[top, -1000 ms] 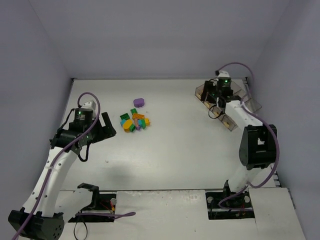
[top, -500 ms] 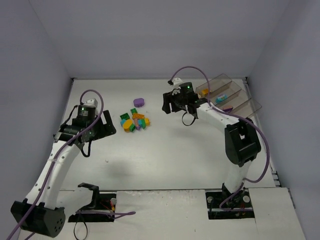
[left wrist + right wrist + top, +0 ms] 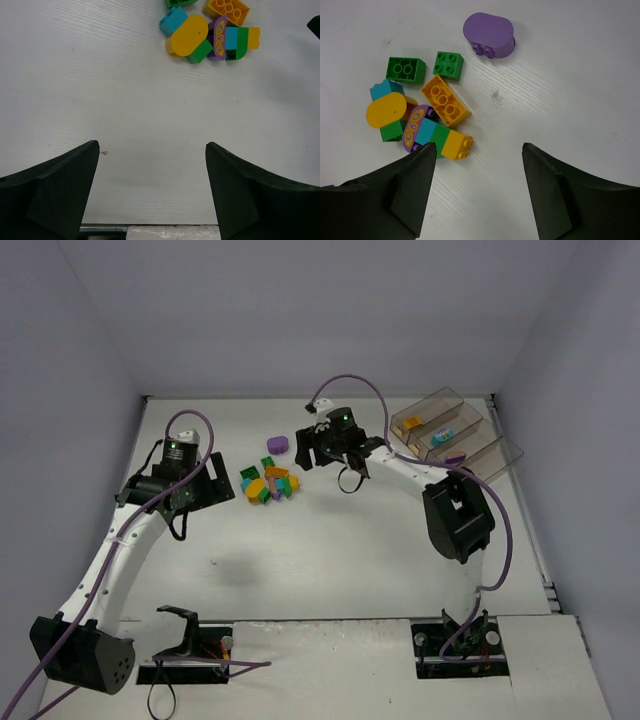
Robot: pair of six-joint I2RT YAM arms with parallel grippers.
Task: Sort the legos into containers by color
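Observation:
I will move my left gripper outward, to the right in the top view, and down around both ends of the hollow green brick (image 3: 250,472) (image 3: 181,2), since they are clear.
The legos (image 3: 268,483) lie in a loose pile at the table's middle left, and a rounded purple brick (image 3: 279,445) sits apart behind them. My right gripper (image 3: 308,448) hovers open just right of that brick. In the right wrist view the right gripper (image 3: 478,146) frames bare table, with a small yellow brick (image 3: 455,145) by its left finger, and an orange brick (image 3: 445,100) and the purple brick (image 3: 489,34) beyond. My left gripper (image 3: 210,488) is open left of the pile. Seen from the left wrist, the left gripper (image 3: 152,145) is empty, the pile (image 3: 207,30) far ahead. The containers (image 3: 455,435) stand at back right.
The bins hold a few bricks: an orange one (image 3: 412,423), a teal and yellow one (image 3: 445,432) and a purple one (image 3: 456,456). Grey walls close the table on three sides. Both arm bases and cables sit at the near edge.
The right arm has swung left from over the containers to beside the purple brick. The left arm has shifted a little toward the pile, gripper still open.

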